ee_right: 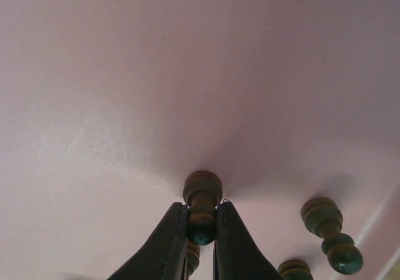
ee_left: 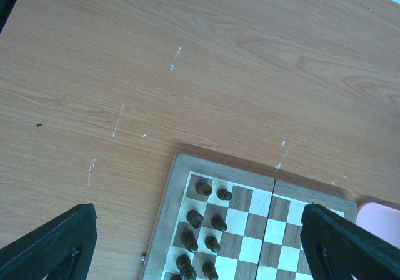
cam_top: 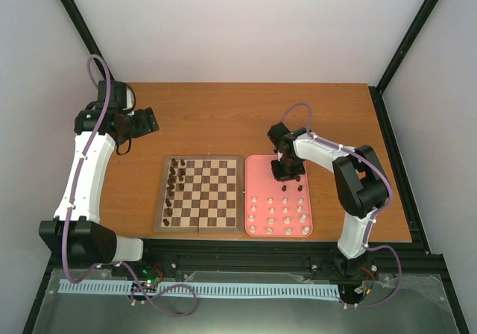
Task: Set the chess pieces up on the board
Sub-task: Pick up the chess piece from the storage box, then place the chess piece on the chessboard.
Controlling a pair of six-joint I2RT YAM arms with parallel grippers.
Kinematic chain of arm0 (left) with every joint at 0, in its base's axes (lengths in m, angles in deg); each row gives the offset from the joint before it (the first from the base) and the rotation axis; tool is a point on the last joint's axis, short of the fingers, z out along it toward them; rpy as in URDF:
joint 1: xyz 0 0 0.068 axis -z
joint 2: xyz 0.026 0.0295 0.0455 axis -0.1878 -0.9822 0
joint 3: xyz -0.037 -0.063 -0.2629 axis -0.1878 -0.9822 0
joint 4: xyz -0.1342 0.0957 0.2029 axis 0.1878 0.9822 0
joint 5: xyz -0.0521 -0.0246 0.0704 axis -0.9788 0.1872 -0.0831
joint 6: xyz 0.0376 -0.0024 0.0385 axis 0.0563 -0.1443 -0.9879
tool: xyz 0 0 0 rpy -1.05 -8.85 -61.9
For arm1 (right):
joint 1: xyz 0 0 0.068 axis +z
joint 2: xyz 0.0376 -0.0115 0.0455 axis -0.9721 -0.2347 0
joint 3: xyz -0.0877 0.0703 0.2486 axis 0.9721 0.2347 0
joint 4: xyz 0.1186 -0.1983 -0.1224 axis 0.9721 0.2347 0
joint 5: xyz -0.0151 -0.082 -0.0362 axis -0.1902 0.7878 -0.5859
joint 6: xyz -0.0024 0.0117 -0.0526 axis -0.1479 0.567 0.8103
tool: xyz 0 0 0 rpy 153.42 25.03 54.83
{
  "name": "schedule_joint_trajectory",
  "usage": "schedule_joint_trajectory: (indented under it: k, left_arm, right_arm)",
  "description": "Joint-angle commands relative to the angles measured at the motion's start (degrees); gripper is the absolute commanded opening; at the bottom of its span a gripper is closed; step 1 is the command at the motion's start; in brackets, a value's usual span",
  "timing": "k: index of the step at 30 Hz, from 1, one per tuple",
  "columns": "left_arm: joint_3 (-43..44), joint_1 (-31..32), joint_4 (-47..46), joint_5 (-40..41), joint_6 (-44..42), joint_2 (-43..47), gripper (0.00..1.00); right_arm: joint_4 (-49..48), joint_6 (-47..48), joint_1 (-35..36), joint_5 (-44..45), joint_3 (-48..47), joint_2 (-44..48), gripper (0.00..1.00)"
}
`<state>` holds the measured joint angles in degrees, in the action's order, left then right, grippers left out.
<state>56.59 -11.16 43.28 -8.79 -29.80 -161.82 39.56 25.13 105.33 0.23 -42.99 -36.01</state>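
My right gripper carries the pawn up, left in the top view, then down for release onto the bare square [cam_top: 179,197] next, since the pawn column stops before it.
The board [cam_top: 200,228] lies at the table's front edge, left of the middle, with several dark brown chess pieces [cam_top: 176,181] in its two left columns. Right of it, a pink tray [cam_top: 257,171] holds rows of cream-white pieces [cam_top: 283,216] and a few dark ones [cam_top: 292,190]. Over the tray's far part, my right gripper [cam_top: 287,174] is low. In the right wrist view that gripper [ee_right: 201,227] is shut on the head of an upright dark pawn [ee_right: 202,192] whose base rests on the tray [ee_right: 187,74]. My left gripper [cam_top: 149,120] hangs open, far left of the board, holding nothing.
Another dark pawn [ee_right: 329,230] stands just right of the gripped one, and a third [ee_right: 295,270] shows at the bottom edge. The left wrist view shows the board's far left corner [ee_left: 181,167], its dark pieces [ee_left: 195,219] and bare wood tabletop [ee_left: 187,74].
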Motion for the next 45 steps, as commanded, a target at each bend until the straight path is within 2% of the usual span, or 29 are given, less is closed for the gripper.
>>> schedule_joint_trajectory:
  k: [1,6,12,18,25,32,45]
  left_arm:
    - [0.83,0.24,-0.55,0.53,-0.32,0.36,1.00]
    - [0.98,0.25,-0.53,0.47,-0.26,0.55,1.00]
    - [1.55,0.25,-0.38,0.34,-0.11,0.72,1.00]
    - [2.15,0.25,-0.35,0.24,-0.02,0.82,1.00]
    - [1.89,0.21,-0.52,-0.06,0.20,1.49,1.00]
    - [2.38,0.24,-0.47,-0.66,0.17,1.97,1.00]
    - [1.56,0.23,-0.69,-1.07,0.23,2.60,1.00]
  right_arm:
    - [0.39,0.35,-0.26,1.97,-0.86,1.39,0.03]
    - [4.49,-0.23,3.56,3.95,-6.93,3.49,0.03]
    - [8.83,-2.70,13.88,2.29,-19.05,-0.37,0.03]
    - [9.16,-4.69,25.58,-3.49,-32.31,-10.86,0.03]
    - [14.16,-1.01,34.72,-5.42,-54.82,-26.06,0.03]
    - [16.93,0.60,35.14,-8.69,-64.33,-32.44,0.03]
    - [16.25,1.81,35.46,-12.41,-67.96,-36.56,0.05]
